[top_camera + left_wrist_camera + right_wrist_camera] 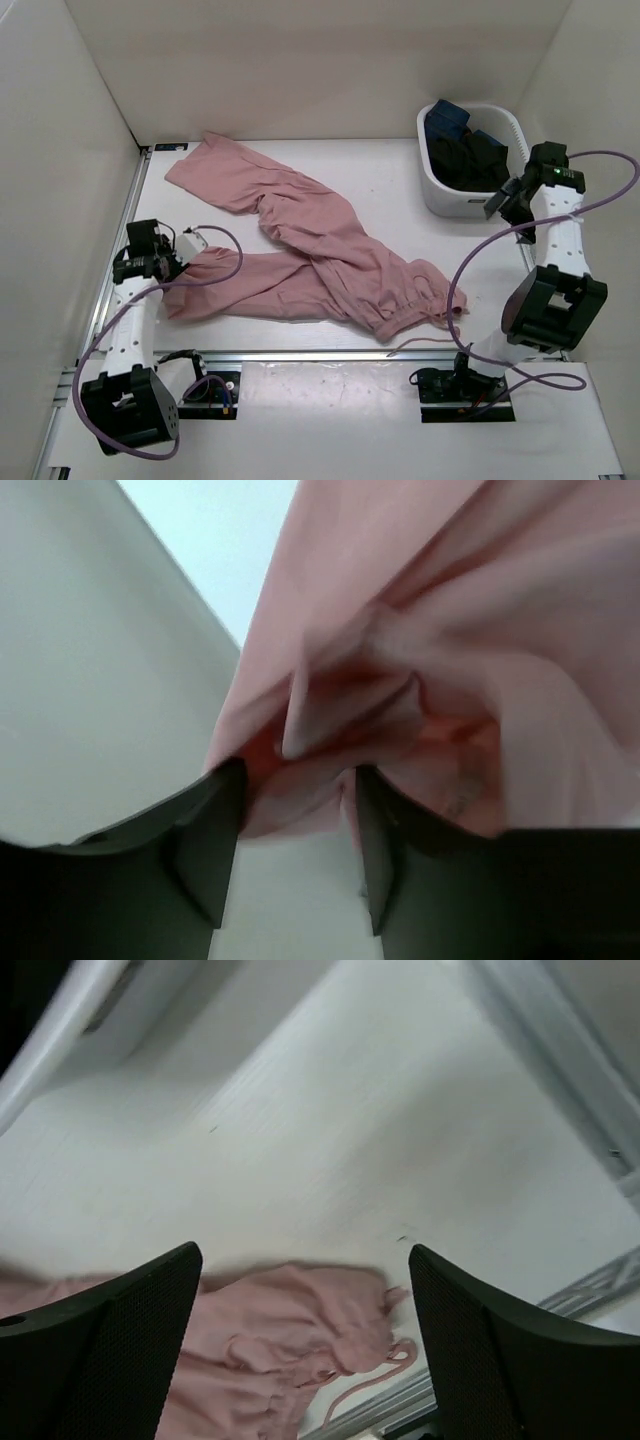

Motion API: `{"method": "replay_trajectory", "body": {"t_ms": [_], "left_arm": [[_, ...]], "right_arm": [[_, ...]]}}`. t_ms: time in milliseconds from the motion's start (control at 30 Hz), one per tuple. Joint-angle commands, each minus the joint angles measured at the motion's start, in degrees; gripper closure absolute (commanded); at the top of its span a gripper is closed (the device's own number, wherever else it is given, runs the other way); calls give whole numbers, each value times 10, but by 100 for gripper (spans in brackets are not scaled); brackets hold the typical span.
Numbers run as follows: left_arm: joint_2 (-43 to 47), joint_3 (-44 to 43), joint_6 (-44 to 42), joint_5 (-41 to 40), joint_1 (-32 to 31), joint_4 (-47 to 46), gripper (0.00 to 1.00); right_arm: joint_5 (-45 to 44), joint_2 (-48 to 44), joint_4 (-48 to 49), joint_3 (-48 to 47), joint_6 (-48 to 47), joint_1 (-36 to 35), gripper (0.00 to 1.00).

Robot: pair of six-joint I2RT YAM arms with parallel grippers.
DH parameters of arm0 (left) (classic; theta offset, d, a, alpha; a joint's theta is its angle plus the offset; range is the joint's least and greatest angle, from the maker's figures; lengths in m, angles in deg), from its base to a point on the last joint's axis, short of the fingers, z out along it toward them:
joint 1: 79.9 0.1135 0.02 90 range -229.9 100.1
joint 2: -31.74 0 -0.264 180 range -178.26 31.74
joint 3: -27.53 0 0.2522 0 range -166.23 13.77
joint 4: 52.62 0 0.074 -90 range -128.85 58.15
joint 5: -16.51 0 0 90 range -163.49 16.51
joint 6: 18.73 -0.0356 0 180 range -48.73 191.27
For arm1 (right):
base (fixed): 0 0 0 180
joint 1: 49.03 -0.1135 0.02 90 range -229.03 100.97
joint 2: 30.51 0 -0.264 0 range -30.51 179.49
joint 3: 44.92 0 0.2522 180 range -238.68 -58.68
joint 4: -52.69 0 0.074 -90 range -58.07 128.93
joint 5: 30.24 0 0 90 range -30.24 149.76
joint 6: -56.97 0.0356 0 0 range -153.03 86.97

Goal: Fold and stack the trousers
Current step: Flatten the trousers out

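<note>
Next, my right gripper moves down and back from beside the basket onto the trousers' near waist edge. That edge lies crumpled opposite the trousers' hem at my left gripper.
The dusty-pink trousers (320, 260) lie spread and crumpled on the white table, one leg running to the far left, the other to the near left. The gathered waistband (415, 295) with its drawstring (455, 310) lies at the near right. My left gripper (178, 262) is at the hem of the near-left leg. In the left wrist view it (298, 810) is partly open, with bunched pink fabric (400, 680) at the fingertips and bare table showing between the fingers. My right gripper (508, 203) is open and empty, held above the table beside the basket. Its wrist view (305, 1260) looks down on the waistband (290, 1330).
A white basket (432, 185) holding dark clothes (470, 155) stands at the back right, close to my right gripper. White walls enclose the table on the left, back and right. A metal rail (330, 355) runs along the near edge.
</note>
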Motion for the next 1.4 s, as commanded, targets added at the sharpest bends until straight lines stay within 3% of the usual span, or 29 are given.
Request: {"method": "replay_trajectory", "body": {"t_ms": [0,33,67,167,200,233,300,467,600,867,933,967,1000,1033,1067,1133,1200,1367], "left_arm": [[-2,-36,19,72,3,70,38],[-2,-30,26,72,3,71,25],[-2,-30,33,72,3,85,22],[3,-39,63,83,8,110,15],[-2,-59,80,101,14,120,14],[-12,-68,90,111,14,126,12],[-27,-83,110,127,21,126,11],[-132,-95,128,149,26,94,8],[-193,-95,128,155,26,60,0],[-304,-76,128,93,32,-30,0],[-326,-76,123,93,32,-30,13],[-326,-82,123,88,32,-30,27],[-332,-83,123,88,32,-30,49],[-332,-88,123,83,32,-24,64],[-339,-88,130,77,32,-23,86],[-344,-107,130,63,39,-23,86],[-344,-173,136,62,74,-23,86],[-356,-392,163,104,171,5,86]], "right_arm": [[123,-42,-52,-9,-19,-54,11],[149,-81,-52,12,-10,-75,11],[172,-101,-46,35,1,-100,9],[171,-156,-33,106,33,-262,7],[143,-165,-23,121,39,-380,6],[109,-165,-6,134,39,-441,1],[39,-142,-6,162,60,-571,1],[-45,-56,10,167,54,-706,1],[-41,5,39,180,68,-729,1],[-119,72,15,231,160,-729,4],[-132,72,-5,231,171,-724,29],[-138,64,-14,231,177,-724,40],[-155,57,-24,231,184,-719,54],[-166,48,-47,231,185,-713,79],[-178,28,-62,222,185,-707,86],[-225,4,-116,200,171,-675,99],[-261,-33,-156,141,133,-640,99],[-318,-102,-232,-5,6,-453,100]]}}
